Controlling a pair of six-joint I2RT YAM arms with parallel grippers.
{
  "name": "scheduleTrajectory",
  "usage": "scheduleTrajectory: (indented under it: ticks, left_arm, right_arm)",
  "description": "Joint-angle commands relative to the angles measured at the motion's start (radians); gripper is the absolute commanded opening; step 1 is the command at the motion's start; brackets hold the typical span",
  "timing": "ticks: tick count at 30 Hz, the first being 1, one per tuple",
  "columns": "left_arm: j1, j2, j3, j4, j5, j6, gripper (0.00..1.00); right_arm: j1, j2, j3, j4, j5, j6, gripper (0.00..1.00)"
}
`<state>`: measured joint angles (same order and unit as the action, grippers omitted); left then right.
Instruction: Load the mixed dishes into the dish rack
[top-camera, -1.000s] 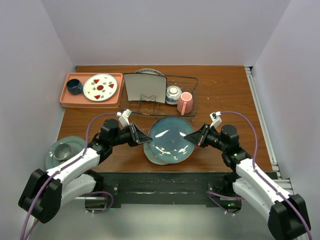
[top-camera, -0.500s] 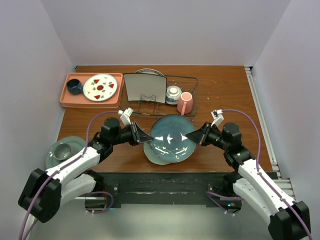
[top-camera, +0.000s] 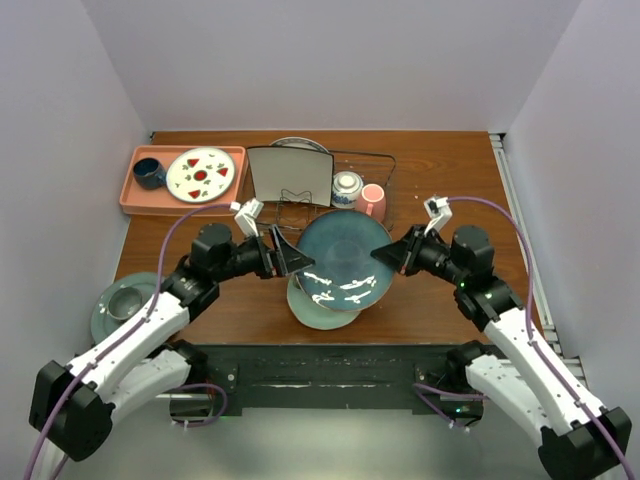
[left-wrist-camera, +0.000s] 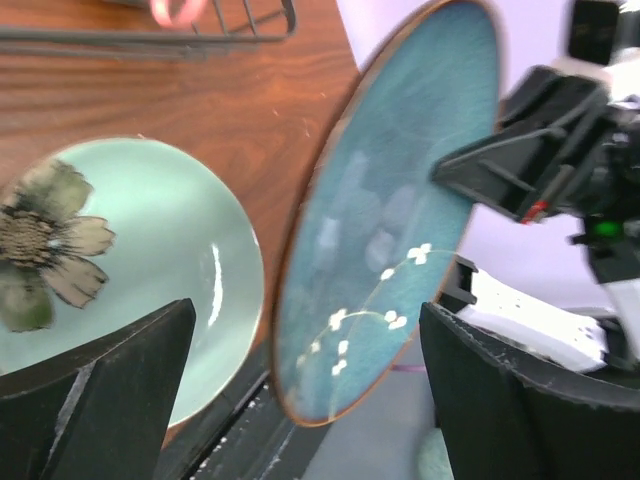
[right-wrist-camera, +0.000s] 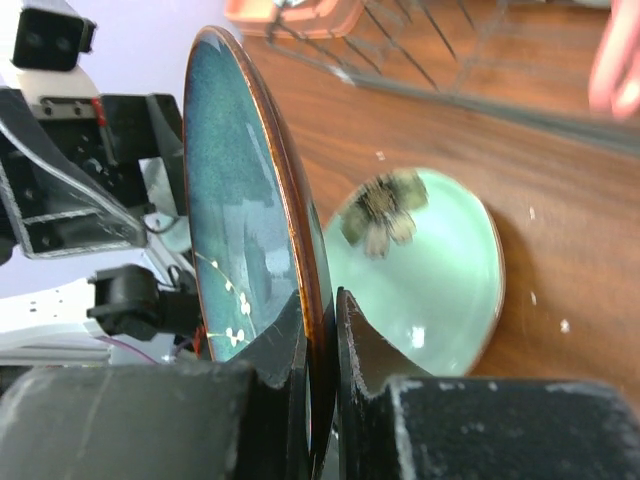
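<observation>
The dish rack has empty wires before the square plate (top-camera: 290, 175), outward of the robot's right gripper and to its left in the top view, so the robot should swing there, lower the teal-blue plate and release it.
A teal-blue plate (top-camera: 345, 255) with white blossoms and a brown rim hangs tilted on edge above the table. My right gripper (top-camera: 382, 256) is shut on its right rim (right-wrist-camera: 322, 300). My left gripper (top-camera: 284, 252) stands open beside the plate's left edge, its fingers (left-wrist-camera: 120, 370) wide apart and off the plate (left-wrist-camera: 400, 200). Under it a pale green plate (top-camera: 320, 308) with a dark flower lies flat on the wood. The dish rack (top-camera: 385, 165) at the back holds a white square plate (top-camera: 290, 175), a small patterned bowl (top-camera: 347, 187) and a pink mug (top-camera: 372, 200).
A salmon tray (top-camera: 135, 195) at the back left carries a white plate with red marks (top-camera: 201, 174) and a dark blue cup (top-camera: 149, 173). A green saucer with a small bowl (top-camera: 128, 300) sits at the table's near left edge. Walls close in both sides.
My left gripper has opened and let go of the teal plate. The right gripper has lifted the plate and tipped it more upright, toward the rack.
</observation>
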<state>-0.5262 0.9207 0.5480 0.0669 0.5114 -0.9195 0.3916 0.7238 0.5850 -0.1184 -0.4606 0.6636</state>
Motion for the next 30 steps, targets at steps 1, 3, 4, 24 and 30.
scheduleTrajectory:
  ticks: [1, 3, 4, 24, 30]
  left_arm:
    - [0.0, -0.043, 0.137, -0.251, -0.14, 0.164, 1.0]
    - [0.0, -0.052, 0.19, -0.366, -0.216, 0.197, 1.0]
    - [-0.001, -0.059, 0.2, -0.393, -0.238, 0.214, 1.0]
    - [-0.001, -0.206, 0.34, -0.72, -0.649, 0.32, 1.0]
    - [-0.001, -0.207, 0.351, -0.728, -0.698, 0.335, 1.0]
  right_arm:
    - [0.001, 0.032, 0.193, 0.094, -0.001, -0.041, 0.0]
    - [0.003, 0.052, 0.262, 0.083, 0.007, -0.059, 0.0]
    - [0.003, 0.066, 0.282, 0.082, 0.014, -0.077, 0.0]
    - [0.197, 0.583, 1.041, -0.107, 0.102, -0.609, 0.0]
    - [0.222, 0.69, 1.089, -0.031, 0.178, -0.843, 0.0]
